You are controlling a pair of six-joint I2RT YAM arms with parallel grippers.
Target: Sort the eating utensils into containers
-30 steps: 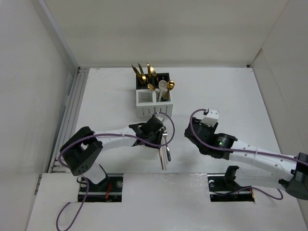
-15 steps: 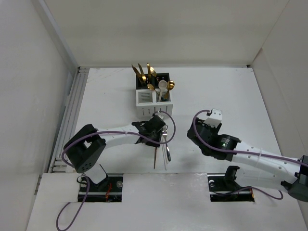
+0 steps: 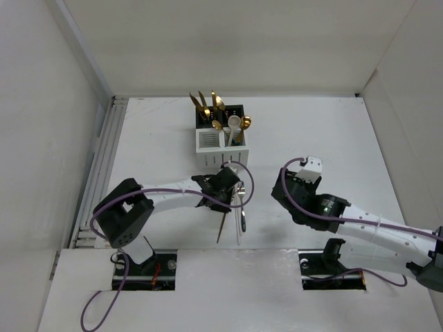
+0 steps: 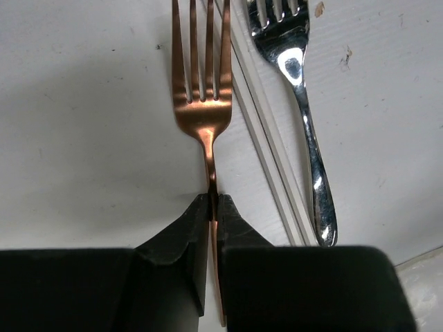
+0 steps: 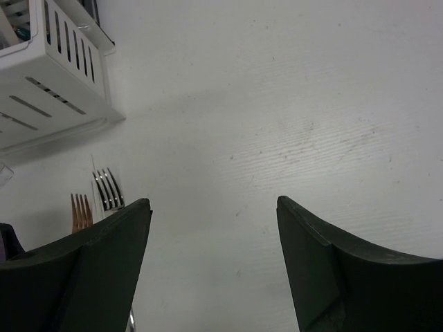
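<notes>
I will next raise my left gripper outward past the white container and tilt the teeth of the copper fork up. I will then lower the fork into the black container's open section [image 3: 234, 111], because it has room.
My left gripper [image 4: 213, 202] is shut on the thin handle of a copper fork [image 4: 203, 104], tines pointing away from the camera. In the top view the left gripper [image 3: 225, 196] holds this fork [image 3: 221, 229] in front of the white container [image 3: 220, 142]. A silver fork [image 4: 305, 111] lies on the table just right of it, also seen from above [image 3: 241, 218]. The black container [image 3: 230, 113] stands behind the white one; both hold gold utensils and one cream spoon [image 3: 234, 123]. My right gripper [image 5: 213, 207] is open and empty over bare table, to the right [image 3: 287, 187].
A pale slim strip [image 4: 266, 152] lies between the two forks. The right wrist view shows the white container's slotted side [image 5: 48, 90] at top left and both forks' tines [image 5: 106, 188] at left. White walls enclose the table on three sides.
The copper fork in my left gripper has come away from the silver fork and swung slightly left. My right arm has drifted a little to the right, still open.
</notes>
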